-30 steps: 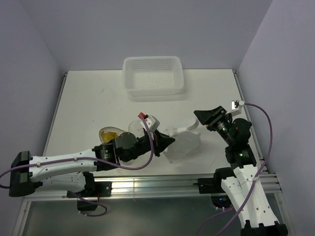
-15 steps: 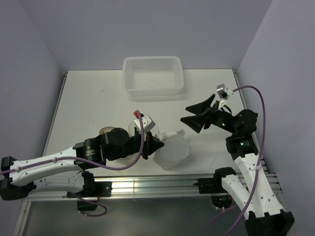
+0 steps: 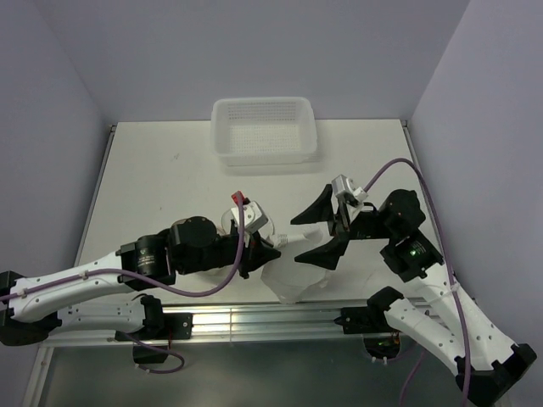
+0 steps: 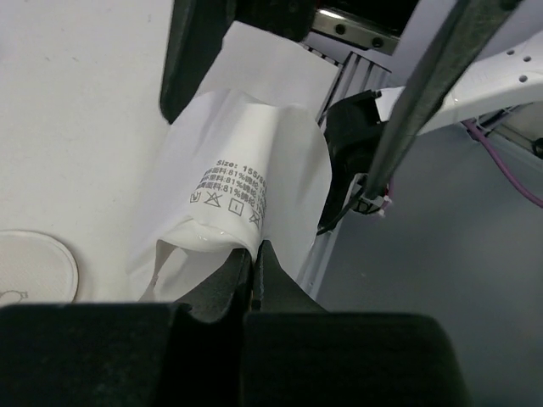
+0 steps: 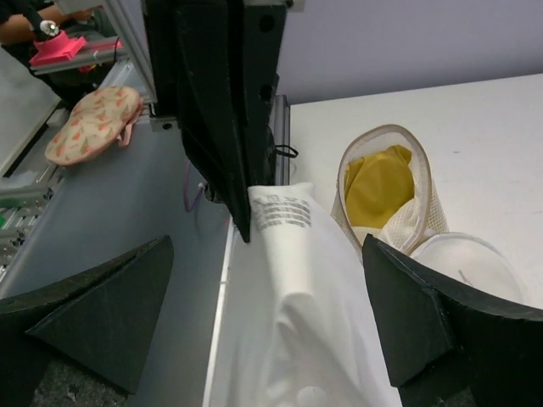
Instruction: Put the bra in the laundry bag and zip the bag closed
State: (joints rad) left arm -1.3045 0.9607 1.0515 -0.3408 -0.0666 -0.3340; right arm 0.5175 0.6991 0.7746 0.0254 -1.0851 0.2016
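My right gripper moves along the white cloth (image 3: 293, 275) toward my left gripper next, then closes short of the printed label.
In the right wrist view the mustard-yellow bra (image 5: 377, 188) lies inside the round mesh laundry bag (image 5: 343, 174), which stands open, with its flat disc lid (image 5: 472, 257) beside it. My left gripper (image 4: 254, 248) is shut on the edge of a white cloth (image 4: 242, 182), next to its printed label. That cloth (image 5: 293, 288) hangs between the wide-open fingers of my right gripper (image 5: 271, 326), which touch nothing. From above, the left gripper (image 3: 273, 244) and right gripper (image 3: 298, 238) meet over the cloth (image 3: 293, 275). There the left arm hides most of the bag and the bra.
A white perforated basket (image 3: 264, 127) stands at the back of the table. The metal rail of the table's near edge (image 3: 254, 318) runs just below the cloth. The lid (image 4: 34, 267) lies behind the left gripper.
My right gripper has opened wide and swung left and down around the cloth. The left arm has pulled the cloth toward the near edge and now covers the bag and bra.
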